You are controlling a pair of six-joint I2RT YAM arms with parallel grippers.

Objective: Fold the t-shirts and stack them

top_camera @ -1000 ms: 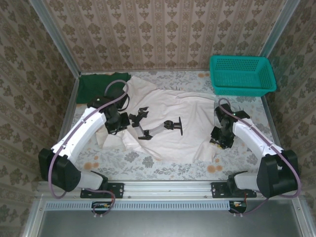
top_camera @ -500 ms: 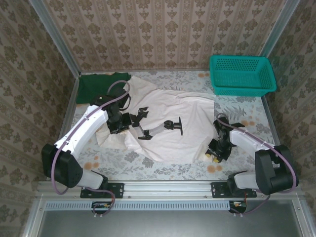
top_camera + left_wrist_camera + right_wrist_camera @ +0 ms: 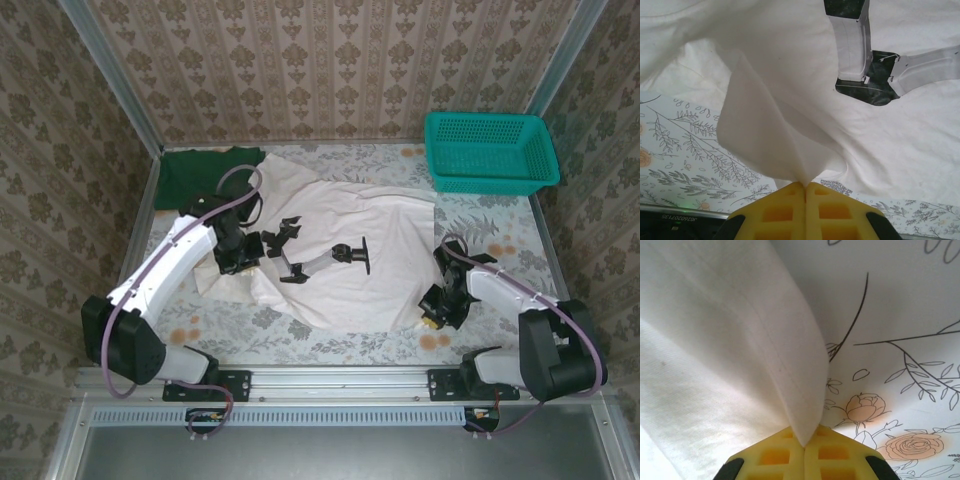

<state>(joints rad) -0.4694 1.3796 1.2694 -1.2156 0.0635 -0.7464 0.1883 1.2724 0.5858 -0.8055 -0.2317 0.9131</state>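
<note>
My left gripper should move the pinched fold outward and let go of it over the white cloth near the green t-shirt, because that cloth lies outward of the gripper.
The off-white t-shirt (image 3: 385, 265) lies spread and rumpled across the middle of the table, a dark and silver print (image 3: 322, 256) on it. My left gripper (image 3: 247, 252) is shut on a pinched fold at the shirt's left edge. In the left wrist view the cloth (image 3: 775, 115) rises in a peak from the closed yellow pads (image 3: 785, 210). My right gripper (image 3: 433, 311) is shut on the shirt's near right corner; the hem (image 3: 790, 375) runs into its closed jaws (image 3: 804, 442). The dark green t-shirt (image 3: 196, 170) lies at the back left, partly under the white one.
A teal mesh basket (image 3: 490, 150) stands at the back right corner. The flowered tablecloth (image 3: 250, 325) shows along the near edge and at the right (image 3: 900, 365). Metal frame posts and patterned walls close in the table on three sides.
My right gripper has moved toward the near edge to the shirt's corner and shut on it. The left gripper keeps its hold and has barely shifted.
</note>
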